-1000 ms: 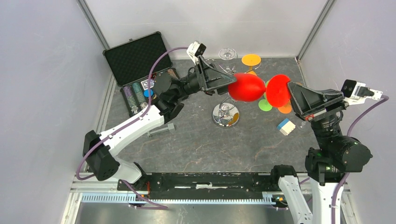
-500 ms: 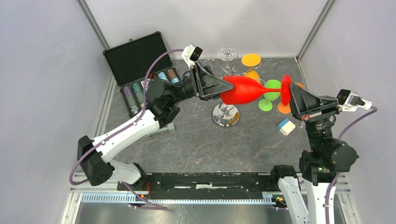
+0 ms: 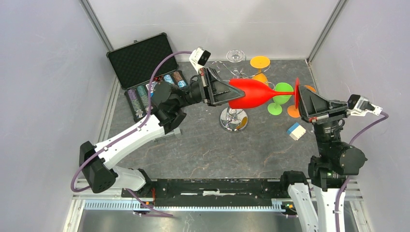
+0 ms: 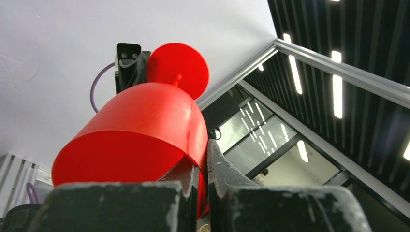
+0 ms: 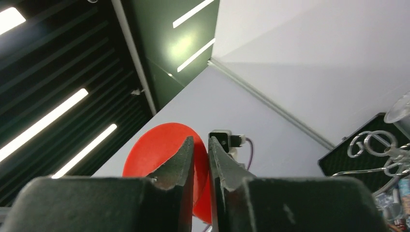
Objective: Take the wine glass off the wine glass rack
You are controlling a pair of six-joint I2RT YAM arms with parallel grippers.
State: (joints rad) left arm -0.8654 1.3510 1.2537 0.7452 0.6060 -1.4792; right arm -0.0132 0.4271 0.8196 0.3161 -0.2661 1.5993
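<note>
The wine glass needs to go down next with my left gripper, with the foot tipping under the bowl, to the tabletop between case and rack, because that spot is clear for releasing it.
The red wine glass [image 3: 251,93] lies level in the air above the chrome wine glass rack [image 3: 234,120], bowl to the left, foot to the right. My left gripper [image 3: 231,92] is shut on the bowl's rim. In the left wrist view one finger is inside the wine glass [image 4: 140,130] and one outside, at the left gripper [image 4: 203,164]. My right gripper [image 3: 298,99] holds the foot. In the right wrist view the red foot [image 5: 154,150] fills the narrow gap of the right gripper [image 5: 200,145].
An open black case [image 3: 145,63] of poker chips stands at the back left. A clear glass [image 3: 236,55], an orange glass [image 3: 260,63] and a green glass [image 3: 275,104] surround the rack. A blue and white block [image 3: 295,131] lies at right. Rack hooks [image 5: 372,145] show in the right wrist view.
My left gripper has closed on the bowl's rim. The red glass has swung from tilted to level, and both arms have shifted slightly with it.
</note>
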